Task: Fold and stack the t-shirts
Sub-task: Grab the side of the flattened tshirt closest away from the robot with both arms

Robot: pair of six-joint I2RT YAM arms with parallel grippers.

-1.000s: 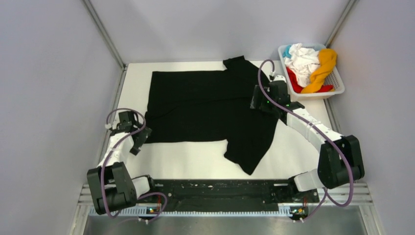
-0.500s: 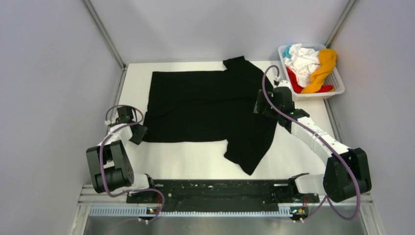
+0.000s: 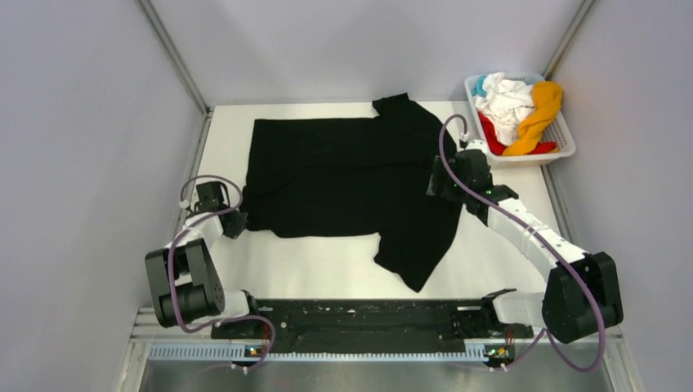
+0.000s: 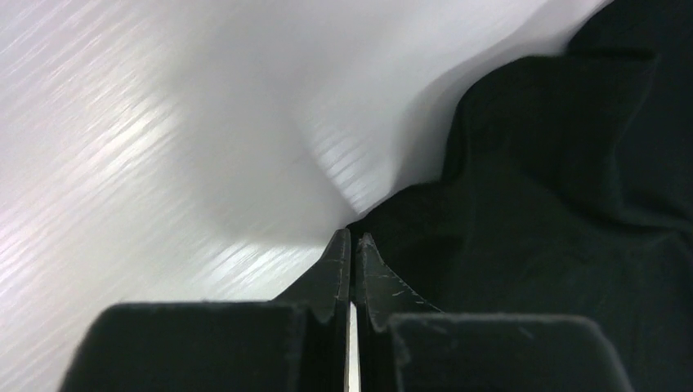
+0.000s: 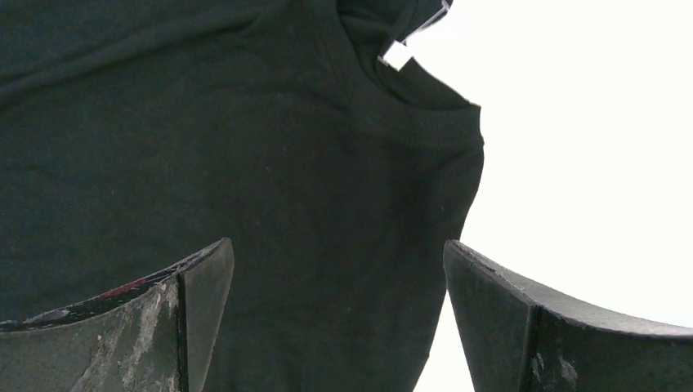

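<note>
My left gripper already holds the hem corner on that side. My right gripper will next move back toward the rail and down onto the tip of the near sleeve.
A black t-shirt lies spread flat on the white table, collar to the right, one sleeve pointing at the near edge. My left gripper is shut on its near-left hem corner; in the left wrist view the fingertips meet right at the black cloth's edge. My right gripper hovers open over the shirt's right side. In the right wrist view its jaws stand wide apart above the black cloth, just short of the collar label. White, orange-yellow, red and light blue t-shirts are bunched in the basket.
The white slatted basket stands at the table's back right corner. Grey walls close in on the left, back and right. A black rail with both arm bases runs along the near edge.
My left gripper moved toward the shirt's near-left corner and went from open to shut on it, drawing the corner slightly. The right gripper shifted a little to the right and stayed open.
</note>
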